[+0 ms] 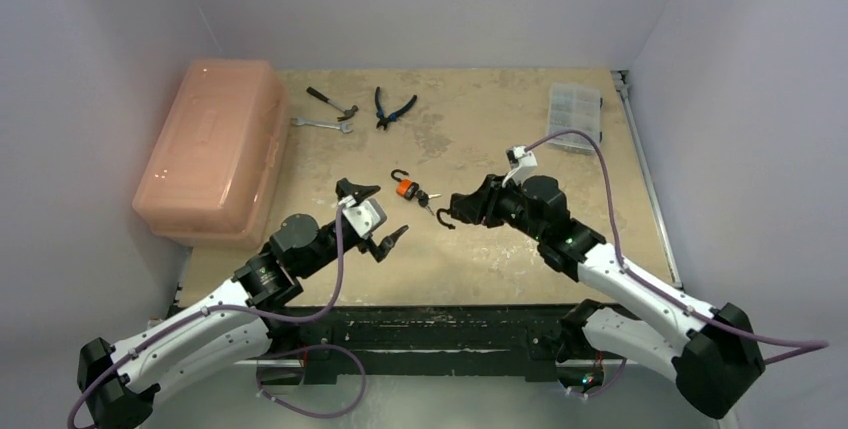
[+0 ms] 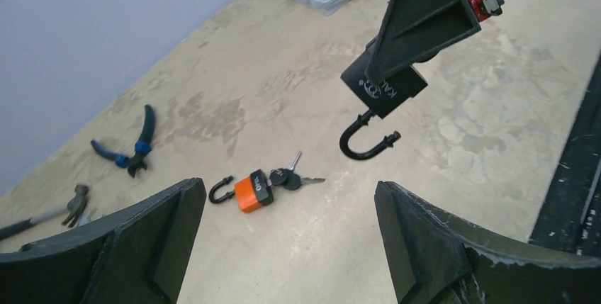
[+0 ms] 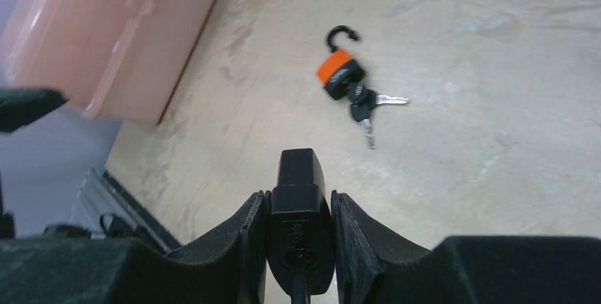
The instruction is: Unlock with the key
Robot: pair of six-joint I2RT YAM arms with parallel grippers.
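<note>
My right gripper carries the black padlock (image 3: 300,212) outward and down next to release it on the bare tabletop beside the keys, since that spot lies below and outward.
An orange padlock (image 1: 405,189) lies mid-table with its shackle open and a bunch of keys (image 1: 428,199) at its base. It also shows in the left wrist view (image 2: 253,190) and the right wrist view (image 3: 339,74). My right gripper (image 1: 478,204) is shut on a black padlock (image 3: 300,212) and holds it above the table to the right of the orange one. The black padlock's shackle (image 2: 365,144) hangs open. My left gripper (image 1: 375,214) is open and empty, just left of and nearer than the orange padlock, with its fingers (image 2: 142,240) wide apart.
A pink plastic box (image 1: 210,149) stands at the left. A hammer (image 1: 332,102), a wrench (image 1: 322,124) and blue-handled pliers (image 1: 392,107) lie at the back. A clear organiser box (image 1: 575,114) sits at the back right.
</note>
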